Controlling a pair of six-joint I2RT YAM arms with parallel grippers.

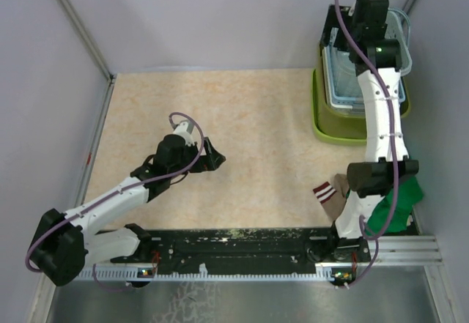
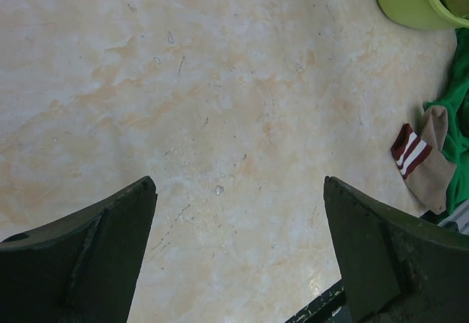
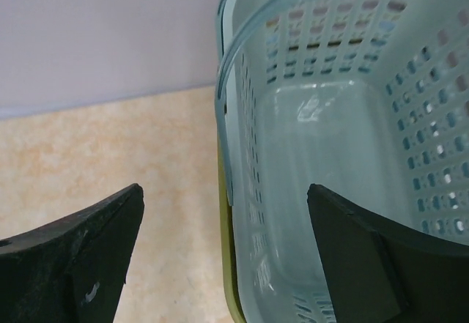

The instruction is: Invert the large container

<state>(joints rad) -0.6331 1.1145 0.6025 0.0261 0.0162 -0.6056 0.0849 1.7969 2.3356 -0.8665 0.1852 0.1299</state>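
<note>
The right gripper moves down over the blue basket's side next and closes its fingers there, since that side lies below it, between the open fingers.
The large container is a lime-green tub standing upright at the back right of the table, with pale perforated baskets nested inside it. In the right wrist view only a thin strip of its green wall shows beside a light-blue perforated basket. My right gripper hangs open over the tub's left side, and the blue basket's left wall runs up between its fingers without touching them. My left gripper is open and empty over bare table at the centre left. In the left wrist view a corner of the tub appears at top right.
A striped maroon-and-tan sock and a green cloth lie near the right arm's base. Grey walls close in the table at the left, back and right. A black rail runs along the near edge.
</note>
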